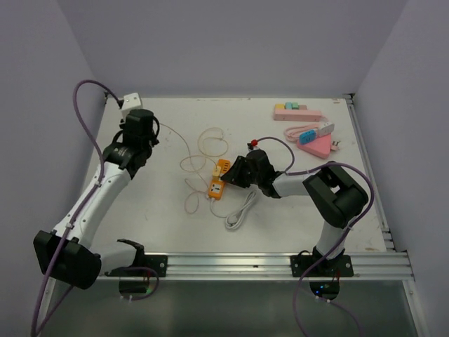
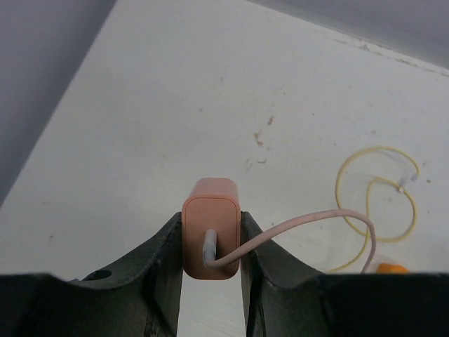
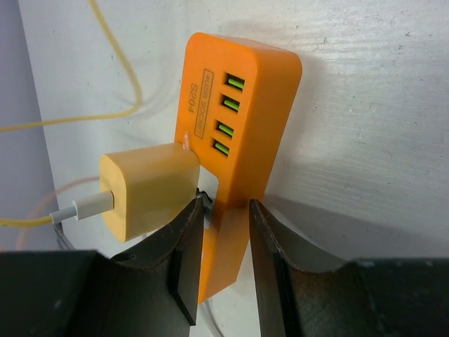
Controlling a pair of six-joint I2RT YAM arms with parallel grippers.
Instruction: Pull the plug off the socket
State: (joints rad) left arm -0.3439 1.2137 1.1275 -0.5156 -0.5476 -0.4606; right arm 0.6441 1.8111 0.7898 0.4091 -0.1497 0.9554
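The left gripper moves down and back to the bare tabletop below it next, releasing the pink cable's plug, since the plug is off the socket [image 3: 242,105].
A salmon-pink plug [image 2: 210,235] with a pink cable [image 2: 309,221] is clamped between the fingers of my left gripper [image 2: 210,242], above bare table at the far left [image 1: 137,121]; it is free of the socket. The orange socket [image 3: 242,105] lies mid-table [image 1: 219,181], showing several green USB ports. A pale yellow plug [image 3: 147,193] with a yellow lead sits in its top. My right gripper [image 3: 224,217] has its fingers opening at the middle of the socket's long right side.
Thin yellow cable [image 1: 210,144] loops between the arms. A white cable [image 1: 240,210] trails from the socket toward the front. My white left wrist camera sits at the back left corner. Pink blocks [image 1: 298,112] and a pink triangle [image 1: 316,146] lie back right.
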